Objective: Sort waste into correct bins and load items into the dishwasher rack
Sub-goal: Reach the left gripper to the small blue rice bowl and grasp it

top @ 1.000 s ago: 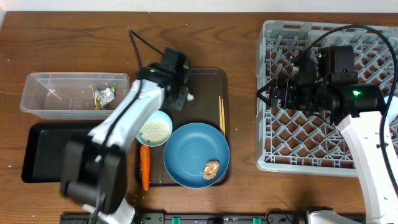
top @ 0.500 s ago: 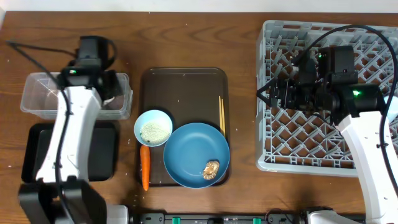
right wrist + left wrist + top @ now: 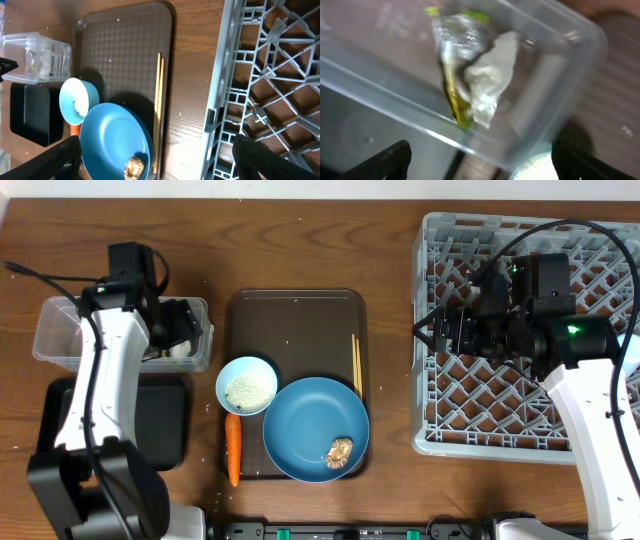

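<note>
I will next swing my left gripper away from the tub (image 3: 60,330) and down to the rim of the bowl by the blue plate.
My left gripper (image 3: 480,171) hangs open over the right end of the clear tub (image 3: 60,330), nothing between its fingers. Inside the tub lie a crumpled white wrapper (image 3: 490,82) and a yellow-green one (image 3: 451,85). In the overhead view this gripper (image 3: 185,332) hides most of them. My right gripper (image 3: 430,332) is open above the left edge of the grey dishwasher rack (image 3: 530,410). The blue plate (image 3: 310,425) holds a brown food scrap (image 3: 341,451). Beside it are the pale-blue bowl of rice (image 3: 247,387), the carrot (image 3: 233,450) and the chopsticks (image 3: 356,365).
The black tray (image 3: 165,430) lies in front of the tub, partly under my left arm. Plate, bowl and chopsticks rest on the dark brown serving tray (image 3: 295,320), with the carrot at its left edge. Bare wooden table shows between the serving tray and the rack.
My left arm swung left from the serving tray to the tub, then opened. The white wrapper it carried now lies in the tub. The right arm has not moved.
</note>
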